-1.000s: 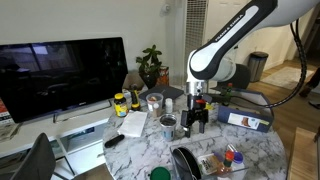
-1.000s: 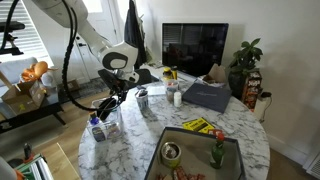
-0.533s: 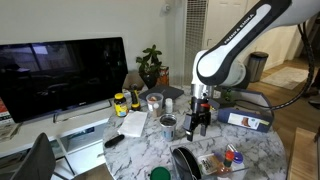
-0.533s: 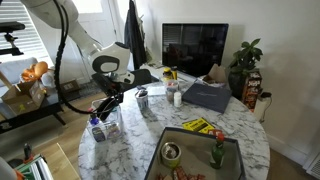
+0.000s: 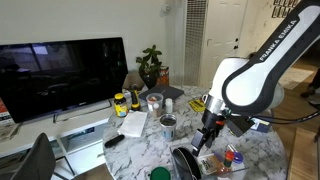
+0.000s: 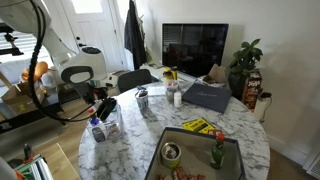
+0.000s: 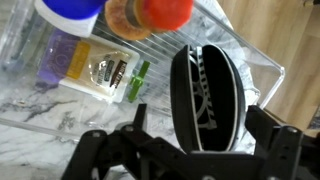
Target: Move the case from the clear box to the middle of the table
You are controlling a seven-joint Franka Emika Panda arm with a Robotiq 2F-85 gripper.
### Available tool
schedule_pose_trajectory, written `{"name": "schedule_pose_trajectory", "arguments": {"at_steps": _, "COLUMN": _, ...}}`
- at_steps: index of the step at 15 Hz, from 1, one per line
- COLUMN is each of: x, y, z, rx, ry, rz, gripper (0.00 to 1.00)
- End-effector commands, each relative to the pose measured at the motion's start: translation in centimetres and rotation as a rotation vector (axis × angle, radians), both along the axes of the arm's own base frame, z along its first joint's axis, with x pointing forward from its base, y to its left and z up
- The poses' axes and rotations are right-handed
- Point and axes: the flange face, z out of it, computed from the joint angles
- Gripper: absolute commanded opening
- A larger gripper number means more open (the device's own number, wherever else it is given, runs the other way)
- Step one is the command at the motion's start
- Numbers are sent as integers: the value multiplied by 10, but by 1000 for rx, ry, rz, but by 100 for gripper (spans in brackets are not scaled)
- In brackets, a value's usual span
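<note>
I will tilt my gripper more upright first, so it can get down around the black oval case with open fingers on both sides of its upper rim (image 5: 185,156).
The black oval case (image 7: 205,85) lies in the clear box (image 7: 255,60), next to bottles with blue and orange caps. In an exterior view the case (image 5: 185,162) is at the end of the clear box (image 5: 222,163), near the front edge of the marble table (image 5: 140,148). My gripper (image 7: 200,135) is open just above the case, with one finger on each side of it. It also shows in both exterior views (image 5: 208,138) (image 6: 101,109), over the clear box (image 6: 106,127).
A metal can (image 5: 168,125), a black remote (image 5: 113,141), yellow bottles (image 5: 120,103) and a TV (image 5: 60,75) stand to the side. A grey-blue tray (image 6: 200,152), a dark folder (image 6: 205,95) and cans (image 6: 142,100) share the table.
My arm has swung from over the table's middle toward the clear box and come down. The gripper now straddles the case.
</note>
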Motion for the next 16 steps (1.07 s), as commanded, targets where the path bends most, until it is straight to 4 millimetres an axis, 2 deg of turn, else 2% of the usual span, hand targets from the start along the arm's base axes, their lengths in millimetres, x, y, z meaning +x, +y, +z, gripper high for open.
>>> {"name": "schedule_pose_trajectory", "arguments": {"at_steps": 1, "x": -1, "y": 7, "z": 10, "rx": -11, "ry": -33, "rz": -36, "gripper": 100}}
{"name": "schedule_pose_trajectory", "arguments": {"at_steps": 6, "x": 19, "y": 0, "z": -1, "rx": -94, "ry": 100, "rz": -36, "gripper": 98}}
{"name": "schedule_pose_trajectory", "arguments": {"at_steps": 11, "x": 42, "y": 27, "z": 1, "rx": -124, "ry": 198, "rz": 64, "gripper": 94}}
{"name": "schedule_pose_trajectory", "arguments": {"at_steps": 14, "x": 60, "y": 37, "z": -2, "rx": -142, "ry": 258, "rz": 70, "gripper": 87}}
{"name": "schedule_pose_trajectory", "arguments": {"at_steps": 16, "x": 71, "y": 40, "z": -8, "rx": -142, "ry": 311, "rz": 69, "gripper": 79}}
